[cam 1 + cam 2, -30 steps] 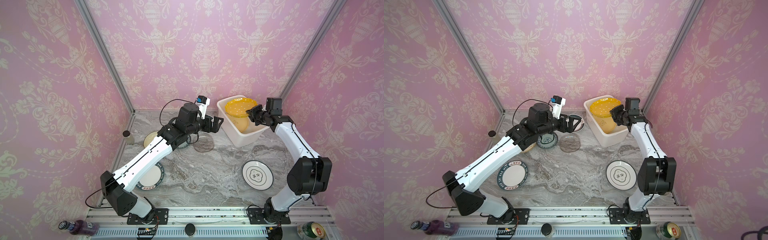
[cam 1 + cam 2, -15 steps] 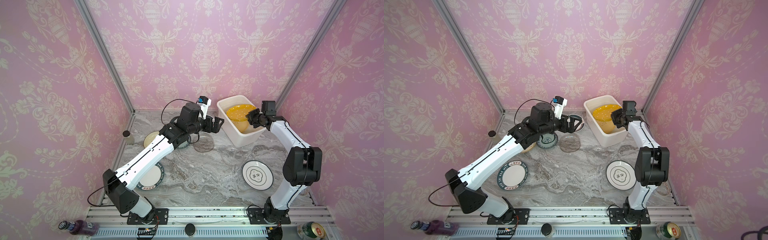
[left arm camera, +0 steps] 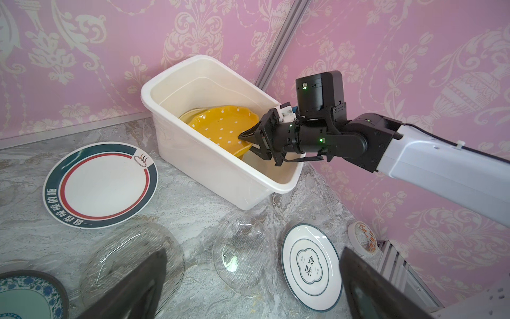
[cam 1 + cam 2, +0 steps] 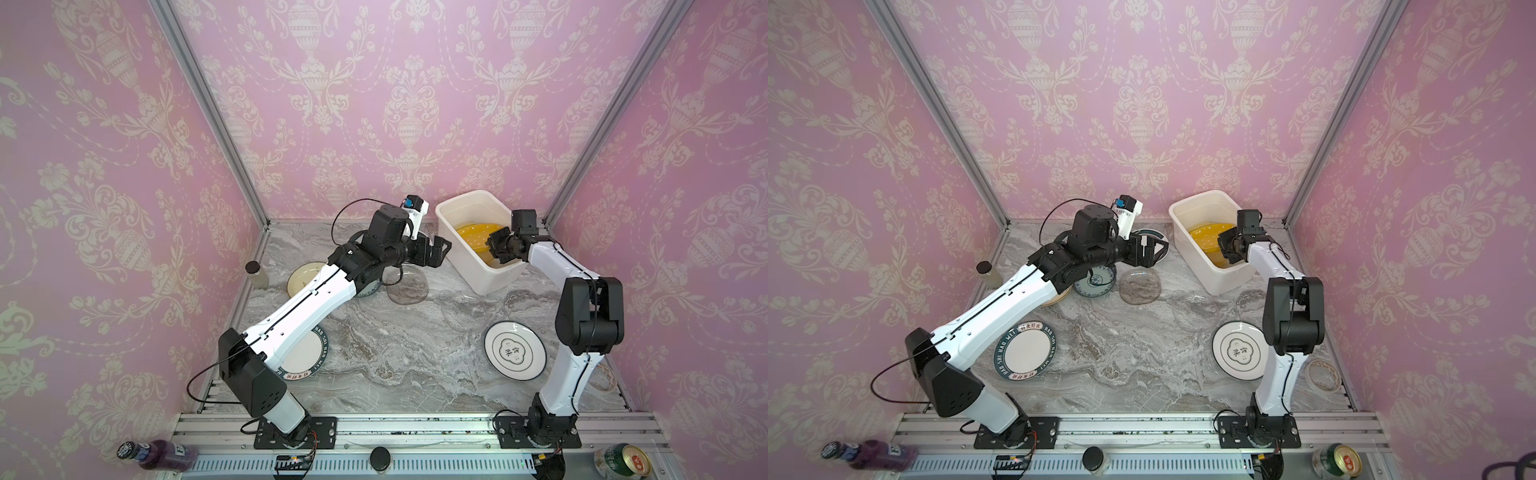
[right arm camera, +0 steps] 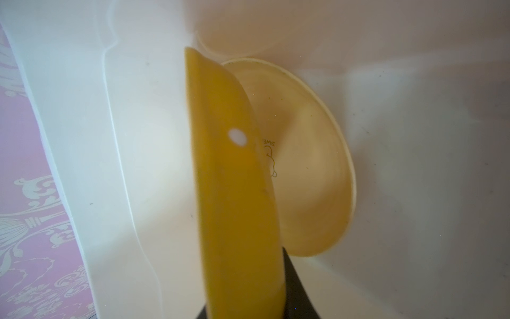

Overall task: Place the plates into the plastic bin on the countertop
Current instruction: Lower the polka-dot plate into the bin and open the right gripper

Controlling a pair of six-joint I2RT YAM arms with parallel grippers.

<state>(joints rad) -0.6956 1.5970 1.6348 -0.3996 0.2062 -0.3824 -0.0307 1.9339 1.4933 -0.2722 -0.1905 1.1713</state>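
I will next lower my right gripper inside the bin and release the dotted orange plate's rim over the pale yellow plate (image 5: 311, 179), because that plate is below my gripper.
The white plastic bin (image 4: 494, 278) (image 3: 209, 165) stands at the back right of the countertop (image 4: 395, 357). My right gripper (image 4: 494, 249) (image 3: 245, 140) reaches inside it, shut on the rim of the dotted orange plate (image 4: 473, 241) (image 5: 234, 193). That plate tilts over a pale yellow plate (image 5: 311, 179) on the bin's floor. My left gripper (image 4: 440, 249) (image 4: 1152, 253) hovers open and empty just left of the bin. Below it lie a smoky glass plate (image 4: 1140, 284) and a clear glass plate (image 3: 245, 254). Lettered white plates (image 4: 1025, 353) (image 4: 514, 350) lie nearer the front.
A teal floral plate (image 4: 1094, 280), a cream plate (image 4: 303, 276) and a ring-rimmed white plate (image 3: 99, 185) lie under and beside the left arm. A small jar (image 4: 255, 274) stands at the left wall. A tape roll (image 4: 1323, 374) lies front right. A bottle (image 4: 158, 455) and a can (image 4: 621, 459) rest by the front rail.
My right gripper has lowered the orange plate from above the bin's rim down into the bin, and the plate now stands steeper. The left arm has hardly moved.
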